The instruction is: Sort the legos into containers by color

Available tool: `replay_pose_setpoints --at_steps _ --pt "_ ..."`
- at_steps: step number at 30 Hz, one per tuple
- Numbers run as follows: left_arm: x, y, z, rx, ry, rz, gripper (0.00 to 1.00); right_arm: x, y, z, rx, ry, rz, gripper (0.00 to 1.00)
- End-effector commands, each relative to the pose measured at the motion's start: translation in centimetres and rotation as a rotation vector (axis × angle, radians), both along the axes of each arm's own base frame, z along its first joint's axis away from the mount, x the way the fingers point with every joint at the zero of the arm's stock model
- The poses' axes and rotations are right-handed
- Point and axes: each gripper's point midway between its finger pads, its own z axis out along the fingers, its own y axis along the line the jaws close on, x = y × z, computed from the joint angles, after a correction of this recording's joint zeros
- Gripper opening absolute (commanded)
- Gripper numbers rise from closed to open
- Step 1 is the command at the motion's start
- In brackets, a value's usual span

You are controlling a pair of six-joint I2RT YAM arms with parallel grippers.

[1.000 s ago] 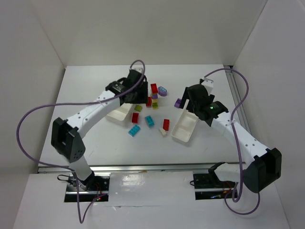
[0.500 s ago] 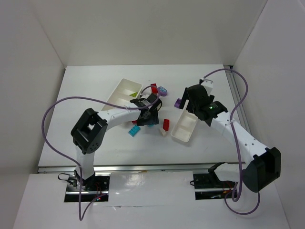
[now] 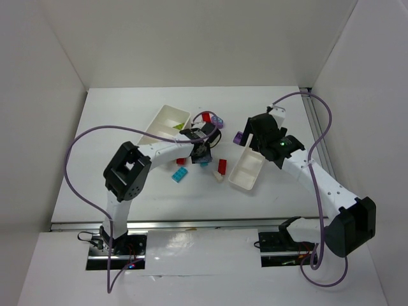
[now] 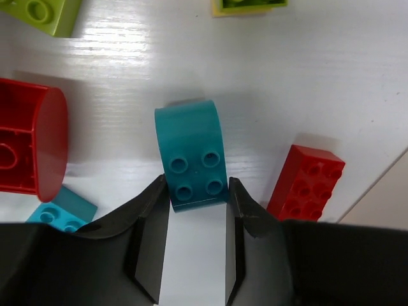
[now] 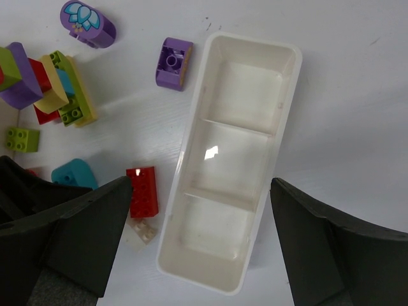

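My left gripper rises over the middle of the larger container (image 3: pixel 164 129) next and releases the cyan-blue lego, since that spot lies to its left in the top view.
My left gripper (image 4: pixel 196 185) is down on the table, shut on the near end of a cyan-blue lego (image 4: pixel 190 153), one finger against each side. From above, this gripper (image 3: pixel 201 153) sits among the loose legos. A red lego (image 4: pixel 306 182) lies just right of it and a rounded red one (image 4: pixel 29 146) to the left. My right gripper (image 5: pixel 201 191) hangs open above the long three-compartment container (image 5: pixel 245 89), which holds nothing. The larger container (image 3: pixel 167 122) at the back left holds a lime green lego (image 3: pixel 181 124).
Left of the long container (image 3: pixel 247 171) lie a purple lego (image 5: pixel 173 62), a purple flower piece (image 5: pixel 88 22), a red lego (image 5: pixel 141 191), a small whitish brick (image 5: pixel 143 231) and a mixed cluster (image 5: pixel 60 89). Another cyan lego (image 3: pixel 180 174) lies nearer the front.
My left arm swung from over the larger container down onto the cyan-blue lego, and its jaws closed on it. The back part of the larger container is now uncovered, but the arm still covers some of the front. The right arm has not moved.
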Motion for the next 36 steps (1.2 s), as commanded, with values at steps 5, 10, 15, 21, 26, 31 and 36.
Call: replay_pose_setpoints --at_steps 5,10,15,21,26,31,36 --pt "-0.7 2.0 8.8 -0.001 -0.134 -0.071 0.08 0.1 -0.5 0.2 -0.017 -0.019 -0.025 0.96" --pt "-0.2 5.3 14.5 -0.001 -0.212 -0.071 0.0 1.3 -0.1 1.1 -0.021 -0.037 -0.027 0.96" --pt "0.6 7.4 17.0 -0.012 -0.221 -0.053 0.0 2.8 -0.1 1.5 -0.069 -0.029 -0.039 0.97" --pt "3.7 11.9 16.0 0.001 -0.189 0.073 0.0 4.5 0.1 1.4 -0.093 -0.024 -0.045 0.97" --pt "5.9 14.8 13.3 0.006 -0.12 0.125 0.0 5.5 0.2 0.7 -0.104 -0.003 -0.053 0.97" --pt "7.9 15.5 10.1 0.023 -0.071 0.143 0.0 6.6 0.2 -0.1 -0.114 0.015 -0.073 0.97" --pt "9.8 17.5 8.3 0.082 -0.059 0.214 0.0 7.4 0.6 -0.2 -0.113 0.027 -0.079 0.97"
